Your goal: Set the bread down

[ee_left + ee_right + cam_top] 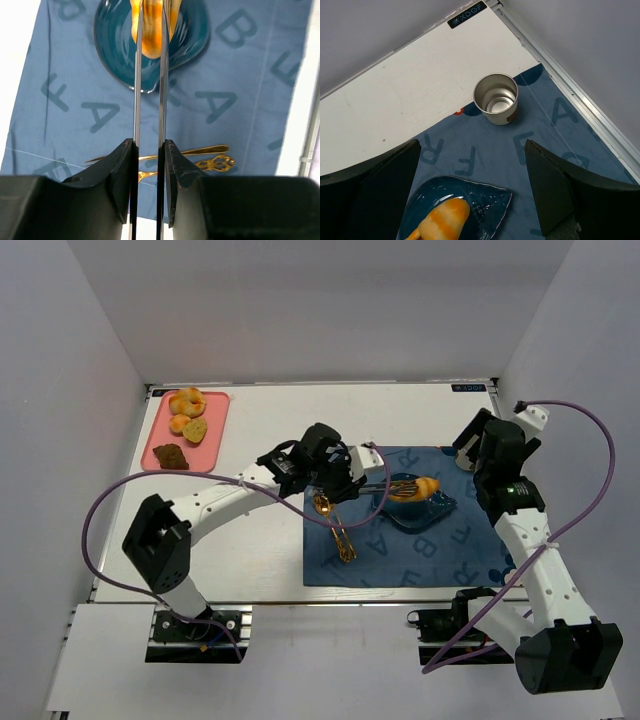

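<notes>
I should lower the tong (385, 483) tips and the bread onto the blue dish (432, 514) with my left gripper first. Then I should open the tongs there.
The bread (420, 486), a glossy golden-orange oval roll, is at the blue dish (432, 514) on the blue mat. My left gripper (342, 480) is shut on metal tongs (385, 483). The tongs reach right to the bread. In the left wrist view my left gripper (149, 165) clamps the two tong blades (137, 90), whose tips are on the bread (151, 35) over the dish (115, 45). I cannot tell whether the bread rests on the dish. My right gripper (470, 195) is open and empty, above the mat beyond the dish (490, 205) and bread (442, 220).
A metal cup (495, 97) stands on the mat's far right corner. Gold cutlery (340, 530) lies on the mat (400, 565) left of the dish. A pink tray (215, 430) at the far left holds round buns and a dark brown chunk.
</notes>
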{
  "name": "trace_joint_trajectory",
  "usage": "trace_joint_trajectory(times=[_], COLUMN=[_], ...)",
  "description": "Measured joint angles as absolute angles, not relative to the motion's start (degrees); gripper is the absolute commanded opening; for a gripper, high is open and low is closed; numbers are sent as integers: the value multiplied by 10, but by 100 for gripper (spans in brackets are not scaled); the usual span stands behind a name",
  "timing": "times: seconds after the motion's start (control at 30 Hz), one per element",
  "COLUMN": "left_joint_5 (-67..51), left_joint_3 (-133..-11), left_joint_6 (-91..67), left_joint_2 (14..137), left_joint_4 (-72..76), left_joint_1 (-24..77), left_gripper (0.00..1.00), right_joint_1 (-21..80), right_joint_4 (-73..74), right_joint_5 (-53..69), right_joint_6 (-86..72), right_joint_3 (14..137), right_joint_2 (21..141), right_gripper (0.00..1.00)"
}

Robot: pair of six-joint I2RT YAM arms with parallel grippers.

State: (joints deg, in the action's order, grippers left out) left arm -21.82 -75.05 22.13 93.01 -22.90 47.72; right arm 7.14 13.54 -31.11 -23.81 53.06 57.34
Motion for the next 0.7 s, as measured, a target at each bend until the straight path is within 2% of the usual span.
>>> trace_joint_trajectory(times=[0.57,0.7], left_joint_5=[-184,-181], left_joint_3=[-729,-728], left_joint_6=[229,229], left_joint_2=[995,1003], left_joint_4=[-181,-178], left_joint_1=[473,473], left_gripper=[30,39], right_joint_1=[71,71], right_joint_4=[132,131], right_joint_5=[-300,-300], right_joint_6=[-236,-236], right_joint_3=[506,505], right_joint_2=[566,566], right_gripper=[90,90])
